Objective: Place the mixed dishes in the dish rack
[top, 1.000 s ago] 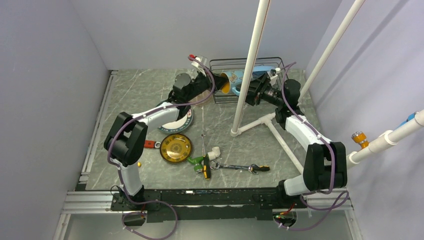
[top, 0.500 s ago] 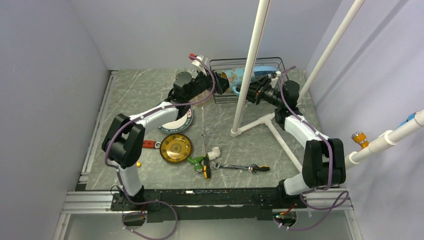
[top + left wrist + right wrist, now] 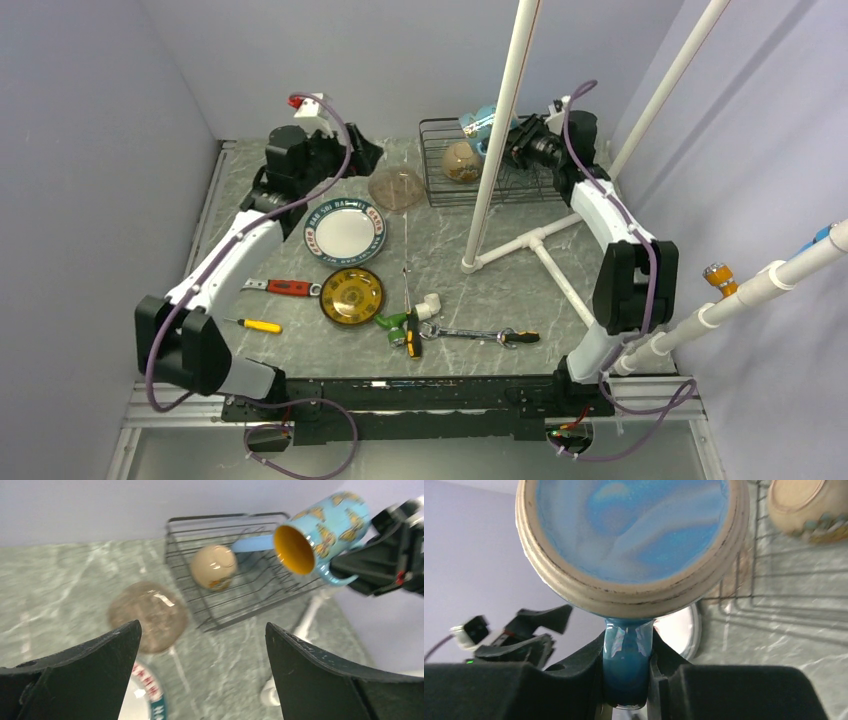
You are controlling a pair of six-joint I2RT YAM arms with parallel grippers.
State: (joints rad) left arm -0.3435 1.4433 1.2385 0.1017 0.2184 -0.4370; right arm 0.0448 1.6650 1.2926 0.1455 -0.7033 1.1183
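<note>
My right gripper will move over the rack's near corner by the bowl (image 3: 769,577), because it is empty, and tip the mug with its opening down. Then it will lower the mug and let go.
The teal butterfly mug (image 3: 481,122) hangs tilted above the black wire dish rack (image 3: 445,195). My right gripper (image 3: 515,138) is shut on its handle (image 3: 628,665); the mug's base (image 3: 631,530) fills the right wrist view. A beige bowl (image 3: 461,160) sits upside down in the rack, with a light-blue plate (image 3: 250,543) to its right. My left gripper (image 3: 360,150) is open and holds nothing, over the table left of the rack. The white plate with a green rim (image 3: 345,230) and the yellow-centred plate (image 3: 352,296) lie flat on the table.
A brownish translucent dish (image 3: 395,187) sits just left of the rack. White pipe frame posts (image 3: 497,140) rise in front of the rack. A red-handled wrench (image 3: 290,288), a yellow screwdriver (image 3: 262,326), green-handled tools (image 3: 397,323) and a spanner (image 3: 480,335) lie near the front.
My left gripper opened, let go of the mug and pulled back to the left. The right gripper shut on the mug's handle and moved it down and back over the rack.
</note>
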